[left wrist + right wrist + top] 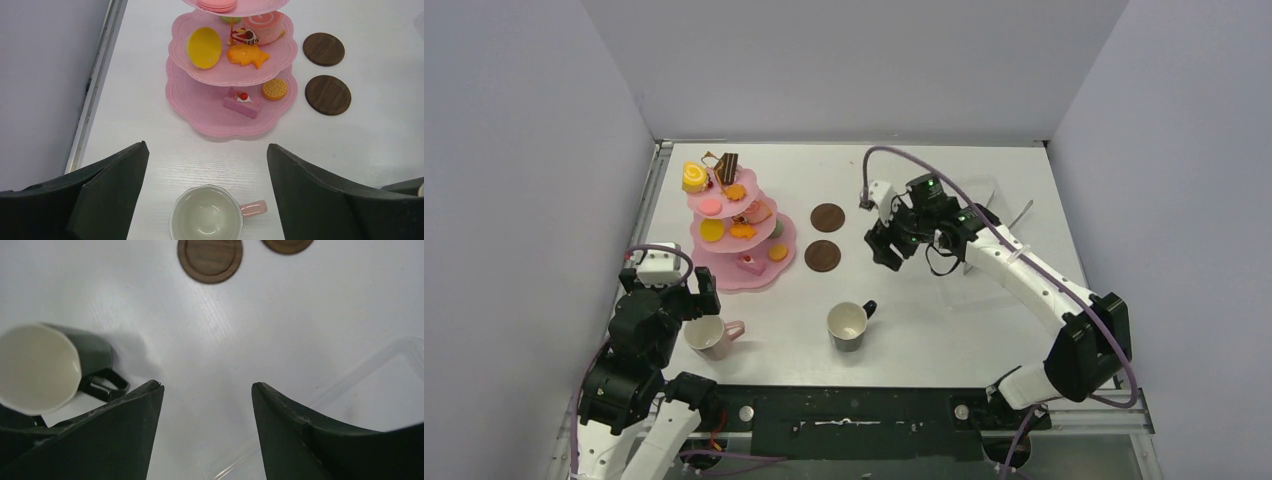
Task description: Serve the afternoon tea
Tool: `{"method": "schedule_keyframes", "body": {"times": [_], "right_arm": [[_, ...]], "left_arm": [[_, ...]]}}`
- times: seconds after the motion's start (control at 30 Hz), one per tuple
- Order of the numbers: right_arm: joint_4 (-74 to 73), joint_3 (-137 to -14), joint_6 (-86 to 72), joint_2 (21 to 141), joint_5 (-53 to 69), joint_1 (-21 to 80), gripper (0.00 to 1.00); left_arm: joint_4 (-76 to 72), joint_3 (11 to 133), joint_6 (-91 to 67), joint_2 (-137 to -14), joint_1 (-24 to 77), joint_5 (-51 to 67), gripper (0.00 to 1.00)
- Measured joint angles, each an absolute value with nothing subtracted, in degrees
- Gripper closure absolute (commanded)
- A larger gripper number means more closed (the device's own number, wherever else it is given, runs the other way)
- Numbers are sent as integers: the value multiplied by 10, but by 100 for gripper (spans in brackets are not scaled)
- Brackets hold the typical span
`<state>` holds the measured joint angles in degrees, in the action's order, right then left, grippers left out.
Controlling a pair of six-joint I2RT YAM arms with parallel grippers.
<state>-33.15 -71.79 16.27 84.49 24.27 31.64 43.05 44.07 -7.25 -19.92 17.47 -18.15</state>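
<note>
The right gripper moves back and down next, turning to straddle the grey mug's black handle (870,308) (106,384), since that handle juts toward the tray side.
The pink three-tier stand (764,268) stands at the left with small toy pastries (694,176) on all its tiers. Two brown coasters (828,217) (822,256) lie bare just to its right. The pink mug (709,337) sits upright near the front left, and my left gripper (669,292) hovers open above it; in the left wrist view the mug (207,215) is low between the wide fingers (115,190). The grey mug (849,325) stands upright at front centre. My right gripper (886,248) is open and empty over the bare table right of the coasters, with the grey mug (45,367) off to its left.
A clear plastic tray (989,185) lies under the right arm at the back right, its rim (395,347) showing beside the right fingers. Metal tongs (1022,214) lie by it. Grey walls close in the table on three sides.
</note>
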Motion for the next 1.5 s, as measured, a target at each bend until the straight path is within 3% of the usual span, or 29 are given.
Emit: {"method": "schedule_keyframes", "body": {"times": [0.27, 0.53, 1.27, 1.5], "right_arm": [[-470, -668, 431, 807, 303, 342, 35], [-516, -664, 568, 781, 340, 357, 37], [-429, -644, 602, 893, 303, 482, 43], [-412, -638, 595, 898, 302, 486, 52]], "left_arm": [[430, 441, -72, -199, 175, -178, 13], [430, 441, -72, -196, 175, -178, 13], [430, 441, -72, -191, 174, -178, 13], [430, 441, -72, -191, 174, -178, 13]]}}
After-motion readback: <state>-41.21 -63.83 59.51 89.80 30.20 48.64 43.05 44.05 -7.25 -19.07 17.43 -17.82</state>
